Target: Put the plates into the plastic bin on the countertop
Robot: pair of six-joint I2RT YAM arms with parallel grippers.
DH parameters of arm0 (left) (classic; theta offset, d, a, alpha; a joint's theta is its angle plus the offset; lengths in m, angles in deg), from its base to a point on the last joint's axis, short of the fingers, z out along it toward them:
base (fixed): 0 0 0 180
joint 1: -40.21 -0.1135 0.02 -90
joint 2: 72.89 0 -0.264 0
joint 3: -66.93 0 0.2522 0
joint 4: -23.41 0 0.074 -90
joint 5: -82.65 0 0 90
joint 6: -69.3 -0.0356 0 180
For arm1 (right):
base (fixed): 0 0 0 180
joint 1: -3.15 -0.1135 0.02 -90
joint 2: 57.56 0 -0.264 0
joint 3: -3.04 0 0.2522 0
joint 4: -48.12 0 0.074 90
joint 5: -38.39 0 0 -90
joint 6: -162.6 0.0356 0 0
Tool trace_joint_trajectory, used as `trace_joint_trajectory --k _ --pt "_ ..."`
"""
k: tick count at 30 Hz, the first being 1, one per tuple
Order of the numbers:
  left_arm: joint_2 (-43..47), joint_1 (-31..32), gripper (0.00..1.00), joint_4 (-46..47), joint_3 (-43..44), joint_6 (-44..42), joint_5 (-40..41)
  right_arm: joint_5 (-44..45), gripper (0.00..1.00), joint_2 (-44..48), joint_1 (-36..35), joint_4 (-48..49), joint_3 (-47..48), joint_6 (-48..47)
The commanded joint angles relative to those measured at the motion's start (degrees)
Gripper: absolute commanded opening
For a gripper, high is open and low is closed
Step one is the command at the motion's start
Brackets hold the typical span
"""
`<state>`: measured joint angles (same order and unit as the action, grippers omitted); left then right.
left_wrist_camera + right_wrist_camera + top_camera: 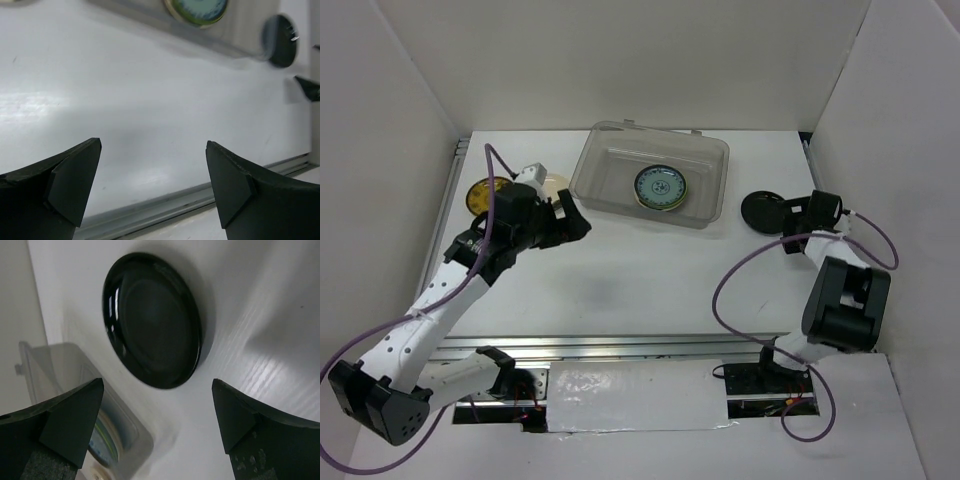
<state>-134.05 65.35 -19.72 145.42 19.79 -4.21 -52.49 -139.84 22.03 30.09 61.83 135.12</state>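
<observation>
My right gripper lowers toward the black plate next, until its open fingers are on both sides of the plate's near rim just ahead of them.
The clear plastic bin (705,190) stands at the back middle of the white countertop (640,280), with a blue patterned plate (661,188) lying inside it. A black plate (761,210) lies on the countertop right of the bin. My right gripper (786,225) is open and empty just beside it; in the right wrist view the black plate (152,320) lies ahead of the open right gripper (157,385). My left gripper (578,215) is open and empty left of the bin. A mustard-yellow plate (483,193) and a cream plate (557,182) lie behind the left gripper, partly hidden.
A metal rail (620,345) runs along the countertop's front edge. White walls stand on the left, back and right. In the left wrist view the open gripper (152,145) faces bare countertop, with the bin wall (240,30) and black plate (279,34) beyond.
</observation>
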Motion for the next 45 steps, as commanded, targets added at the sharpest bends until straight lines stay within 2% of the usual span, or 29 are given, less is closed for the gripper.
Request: trace_joint_trajectory --k 1,7,10,14,16,19,22,23,24,25,29,31,35,38,41,43,45 --pt "5.52 -1.67 0.99 -4.02 -1.80 -4.28 -1.91 0.36 0.96 -6.38 1.16 3.14 4.35 3.13" --pt "10.63 -7.30 0.99 -10.62 0.39 -8.58 -0.76 -2.35 0.93 -16.15 2.57 1.28 9.54 3.92" --pt "11.42 -9.94 0.99 -12.20 1.36 -10.52 -2.16 -4.47 0.85 -19.93 2.92 0.67 11.38 4.10" --pt "11.95 -12.92 0.99 -12.47 1.10 -11.75 -4.80 -7.37 0.64 -24.23 3.19 1.29 12.18 4.19" --pt "12.03 -14.51 0.99 -12.47 0.93 -12.28 -5.95 -8.42 0.59 -25.03 3.54 2.07 11.83 4.45" --pt "12.30 -16.88 0.99 -12.65 0.84 -12.89 -7.35 -8.43 0.39 -25.12 3.45 1.03 12.61 3.49" --pt "12.65 -18.90 0.99 -12.56 0.58 -13.33 -9.20 -9.22 0.13 -25.30 3.45 0.32 13.15 2.34" --pt "12.74 -19.43 0.99 -12.56 0.31 -13.42 -9.55 -9.48 0.12 -25.30 3.45 0.67 13.06 2.08" --pt "12.74 -20.30 0.99 -12.30 -0.04 -13.42 -10.16 -9.49 0.03 -24.86 3.45 0.50 13.06 1.56" --pt "12.65 -20.75 0.99 -12.21 -0.22 -13.42 -10.25 -9.49 0.00 -24.34 3.36 0.32 12.89 1.29" --pt "12.56 -23.38 0.99 -12.73 -1.09 -10.97 -6.84 -7.91 0.00 -17.06 2.49 0.06 12.18 0.15" --pt "12.39 -24.61 0.99 -12.73 -1.88 -7.99 -3.51 -5.19 0.00 -10.55 1.96 -0.99 12.71 -0.03" --pt "11.86 -28.65 0.99 -10.81 -4.78 -4.11 -1.81 -2.28 0.00 -3.42 -1.63 -6.16 18.83 -3.18" --pt "11.16 -30.85 0.99 -7.47 -7.68 -2.61 -4.80 -2.72 0.00 -4.37 -5.24 -11.95 26.21 -7.49" --pt "10.10 -32.61 0.99 -3.95 -9.97 -1.21 -5.95 -4.65 0.00 -6.31 -10.25 -12.87 29.83 -10.40" --pt "8.35 -34.01 0.99 -2.20 -10.33 -0.24 -6.56 -6.40 0.00 -9.55 -14.64 -13.39 32.82 -13.89" --pt "5.81 -34.98 0.99 -1.23 -9.72 0.29 -7.09 -13.33 0.00 -17.24 -17.72 -18.73 42.20 -17.15"
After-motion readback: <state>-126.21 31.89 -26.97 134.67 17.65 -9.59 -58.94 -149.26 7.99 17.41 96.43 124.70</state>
